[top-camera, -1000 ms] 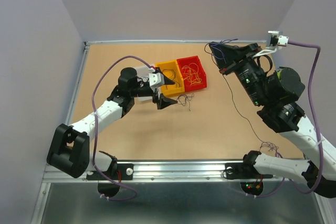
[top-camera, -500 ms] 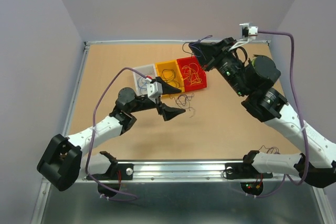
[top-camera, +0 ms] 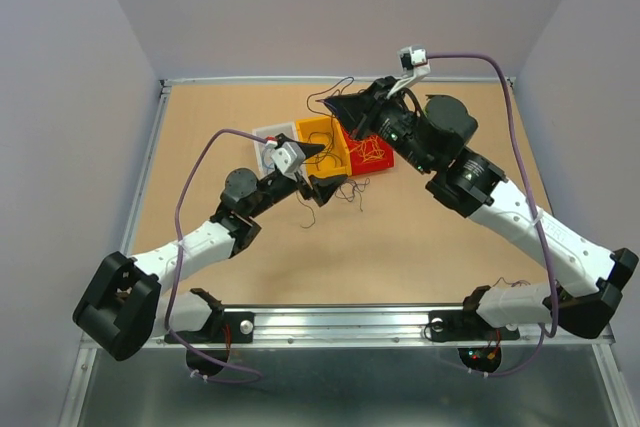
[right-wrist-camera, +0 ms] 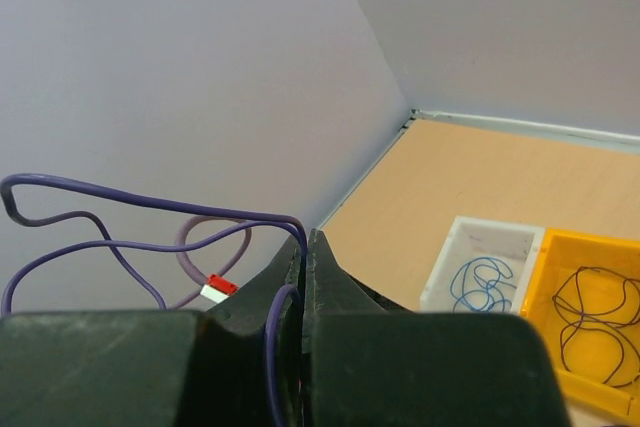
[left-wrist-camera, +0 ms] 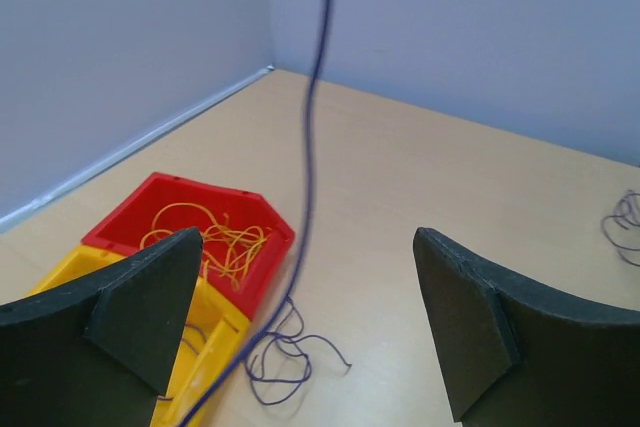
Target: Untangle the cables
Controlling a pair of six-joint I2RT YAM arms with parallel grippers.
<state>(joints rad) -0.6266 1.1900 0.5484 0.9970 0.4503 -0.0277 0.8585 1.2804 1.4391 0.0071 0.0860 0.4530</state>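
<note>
The dark purple cable hangs free between open fingers, so my left gripper tips downward next and eases outward, closing on the cable's hanging part (left-wrist-camera: 304,231).
My right gripper (top-camera: 333,105) hangs high over the bins, shut on a thin dark purple cable (right-wrist-camera: 150,187) pinched between its closed tips (right-wrist-camera: 306,243). That cable (left-wrist-camera: 313,117) drops down through the left wrist view, between the open jaws of my left gripper (left-wrist-camera: 305,332), touching neither finger. My left gripper (top-camera: 322,169) hovers in front of the yellow bin. More purple cable (left-wrist-camera: 285,357) lies curled on the table beside the red bin (left-wrist-camera: 262,215), which holds yellow-orange cables (left-wrist-camera: 215,242). Blue cables (right-wrist-camera: 480,282) lie in the white bin (right-wrist-camera: 455,247), dark ones (right-wrist-camera: 595,317) in the yellow bin (right-wrist-camera: 560,247).
The three bins (top-camera: 325,142) sit in a row at mid-table. Loose dark wires lie on the table in front of them (top-camera: 352,191) and near the right arm's base (top-camera: 515,287). Walls close in the back and both sides.
My right arm has swung left from the far right corner to above the bins, carrying the purple cable. My left gripper moved out toward the table's middle, then back up near the bins, still open.
</note>
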